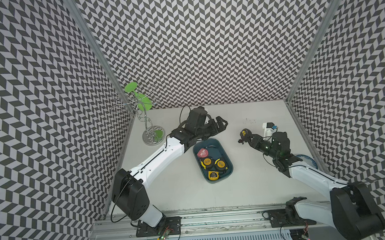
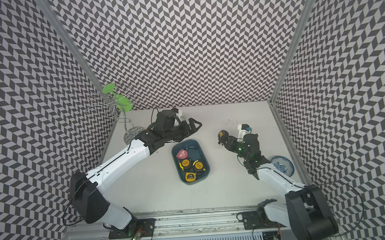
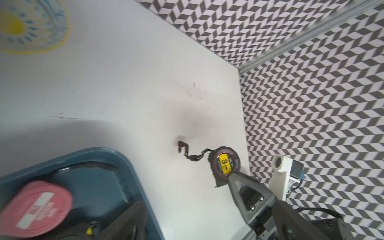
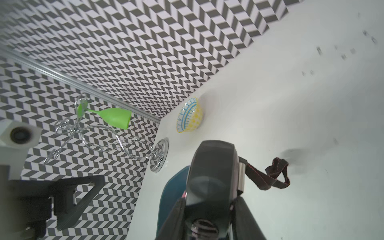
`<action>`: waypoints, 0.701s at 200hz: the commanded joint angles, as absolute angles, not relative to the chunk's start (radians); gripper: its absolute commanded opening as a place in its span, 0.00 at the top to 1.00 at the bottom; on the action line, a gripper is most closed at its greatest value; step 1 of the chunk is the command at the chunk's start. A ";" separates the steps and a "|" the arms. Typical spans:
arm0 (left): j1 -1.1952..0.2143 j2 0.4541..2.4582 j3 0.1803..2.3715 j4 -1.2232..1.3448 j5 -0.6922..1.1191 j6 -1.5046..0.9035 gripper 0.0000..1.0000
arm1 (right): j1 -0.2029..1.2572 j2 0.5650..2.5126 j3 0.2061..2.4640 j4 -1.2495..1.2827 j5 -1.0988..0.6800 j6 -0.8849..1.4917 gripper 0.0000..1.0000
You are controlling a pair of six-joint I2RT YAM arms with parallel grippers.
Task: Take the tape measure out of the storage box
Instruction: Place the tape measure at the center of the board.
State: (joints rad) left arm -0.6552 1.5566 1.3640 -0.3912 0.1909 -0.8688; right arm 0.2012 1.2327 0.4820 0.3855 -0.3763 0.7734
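The bare tabletop beside the box lies below and back from the dark tape measure, so my right gripper will lower and draw back to release it.
The teal storage box (image 1: pixel 225 156) (image 2: pixel 201 151) lies mid-table, holding a pink tape measure (image 1: pixel 202 152) (image 3: pixel 35 207) and three yellow-and-black ones (image 1: pixel 214 167). My right gripper (image 1: pixel 246 138) (image 2: pixel 225 140) (image 4: pixel 211 216) is shut on another tape measure (image 1: pixel 244 133) (image 3: pixel 225 164) (image 4: pixel 214 172). That one is dark with a yellow label and is held outside the box, to its right, its dark red strap (image 4: pixel 274 176) dangling. My left gripper (image 1: pixel 217 129) (image 2: pixel 193 132) stands open and empty over the box's far end, apart from the held tape measure.
A chrome glass rack (image 1: pixel 153 135) with a green goblet (image 1: pixel 139 98) stands at the back left corner. A blue-and-white bowl (image 2: pixel 281 165) sits by the right wall, partly under my right arm. A yellow-and-blue bowl (image 4: pixel 189 115) sits near the back wall.
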 commanded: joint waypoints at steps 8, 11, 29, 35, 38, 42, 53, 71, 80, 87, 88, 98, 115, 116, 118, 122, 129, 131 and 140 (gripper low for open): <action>-0.652 1.534 1.322 -0.491 0.126 -0.777 0.00 | 0.136 1.303 0.421 0.551 -0.564 0.870 0.88; -0.652 1.534 1.320 -0.497 0.122 -0.773 0.00 | 0.132 1.309 0.416 0.557 -0.569 0.875 0.88; -0.652 1.537 1.315 -0.517 0.109 -0.758 0.00 | 0.115 1.348 0.386 0.583 -0.587 0.908 0.88; -0.652 1.539 1.313 -0.522 0.104 -0.755 0.00 | 0.109 1.359 0.376 0.593 -0.593 0.922 0.88; -0.652 1.539 1.313 -0.524 0.102 -0.755 0.00 | 0.105 1.365 0.370 0.599 -0.597 0.928 0.88; -0.652 1.540 1.313 -0.527 0.099 -0.753 0.00 | 0.101 1.374 0.362 0.609 -0.602 0.937 0.87; -0.652 1.540 1.312 -0.531 0.095 -0.749 0.00 | 0.090 1.394 0.344 0.621 -0.608 0.957 0.87; -0.652 1.542 1.310 -0.537 0.091 -0.743 0.00 | 0.077 1.411 0.323 0.623 -0.612 0.967 0.87; -0.653 1.543 1.308 -0.538 0.090 -0.739 0.00 | 0.074 1.411 0.318 0.611 -0.608 0.966 0.86; -0.653 1.542 1.306 -0.537 0.088 -0.736 0.00 | 0.071 1.410 0.318 0.596 -0.604 0.961 0.85; -0.653 1.542 1.306 -0.537 0.088 -0.735 0.00 | 0.072 1.410 0.318 0.593 -0.604 0.960 0.85; -0.653 1.544 1.301 -0.539 0.086 -0.730 0.00 | 0.070 1.408 0.320 0.563 -0.594 0.951 0.82; -0.653 1.550 1.296 -0.543 0.083 -0.720 0.00 | 0.068 1.406 0.325 0.522 -0.582 0.941 0.75; -0.652 1.551 1.296 -0.543 0.083 -0.719 0.00 | 0.068 1.406 0.325 0.520 -0.581 0.941 0.75; -0.653 1.551 1.296 -0.545 0.083 -0.719 0.00 | 0.067 1.405 0.327 0.515 -0.581 0.938 0.74; -0.653 1.553 1.295 -0.546 0.082 -0.716 0.00 | 0.065 1.406 0.328 0.503 -0.579 0.937 0.73; -0.653 1.557 1.295 -0.548 0.084 -0.712 0.00 | 0.065 1.404 0.330 0.484 -0.573 0.933 0.71; -0.653 1.558 1.295 -0.548 0.085 -0.710 0.00 | 0.066 1.404 0.331 0.478 -0.570 0.933 0.71; -0.653 1.563 1.295 -0.550 0.089 -0.702 0.00 | 0.065 1.401 0.335 0.450 -0.561 0.927 0.68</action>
State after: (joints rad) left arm -0.6479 1.5566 1.3022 -0.5289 0.0982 -0.7403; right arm 0.0731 1.4105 0.3149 0.4774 -0.5770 0.9447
